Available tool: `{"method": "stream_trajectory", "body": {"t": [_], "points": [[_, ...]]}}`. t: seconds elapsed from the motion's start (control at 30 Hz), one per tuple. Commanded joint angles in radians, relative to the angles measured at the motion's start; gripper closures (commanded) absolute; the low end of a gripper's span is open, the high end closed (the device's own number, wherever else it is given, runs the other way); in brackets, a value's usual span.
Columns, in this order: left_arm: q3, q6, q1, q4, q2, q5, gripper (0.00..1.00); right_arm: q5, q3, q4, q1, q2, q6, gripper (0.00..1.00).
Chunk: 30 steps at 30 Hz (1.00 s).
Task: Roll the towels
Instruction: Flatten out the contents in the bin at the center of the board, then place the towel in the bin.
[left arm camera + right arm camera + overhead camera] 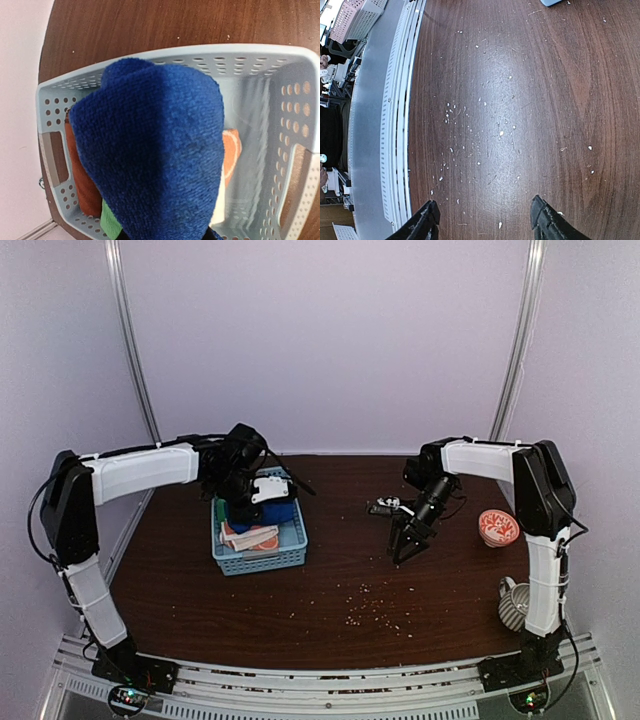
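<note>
I should next move my left gripper back and down into the basket's empty near end and let go of the towel there, because that gap is below the gripper and nearer my base.
A royal blue towel fills the left wrist view and hangs from my left gripper, which is shut on it above the light blue basket; its fingers are hidden behind the cloth. In the basket beneath lie a dark red towel, a green towel and an orange towel with white pattern. In the top view the blue towel sits at the basket's far end, with the orange patterned towel showing below it. My right gripper is open and empty, pointing down over bare table at mid-right.
The basket stands left of centre on the dark wooden table. An orange-and-white patterned bowl sits at the right. A pale ribbed cup stands by the right arm's base. Crumbs are scattered at the front centre.
</note>
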Motion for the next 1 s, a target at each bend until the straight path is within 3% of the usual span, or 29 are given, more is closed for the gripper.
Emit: {"method": "stream_trajectory", "body": {"t": [0.0, 0.23, 0.7, 0.83, 0.97], "points": [[-0.067, -0.080, -0.003, -0.019, -0.100, 0.050, 1.00, -0.020, -0.004, -0.009, 0.011, 0.016, -0.005, 0.37], [-0.101, -0.129, -0.005, -0.075, -0.032, 0.080, 1.00, -0.020, -0.004, -0.009, 0.016, 0.012, 0.001, 0.37], [-0.137, -0.044, -0.003, -0.035, 0.088, 0.168, 0.99, -0.017, -0.008, -0.009, 0.016, 0.013, 0.004, 0.36], [-0.139, -0.035, 0.000, -0.034, 0.078, 0.204, 0.84, -0.017, -0.007, -0.009, 0.017, 0.014, 0.003, 0.36], [-0.149, -0.034, 0.004, -0.035, 0.062, 0.201, 0.78, -0.016, -0.009, -0.009, 0.018, 0.017, 0.004, 0.36]]}}
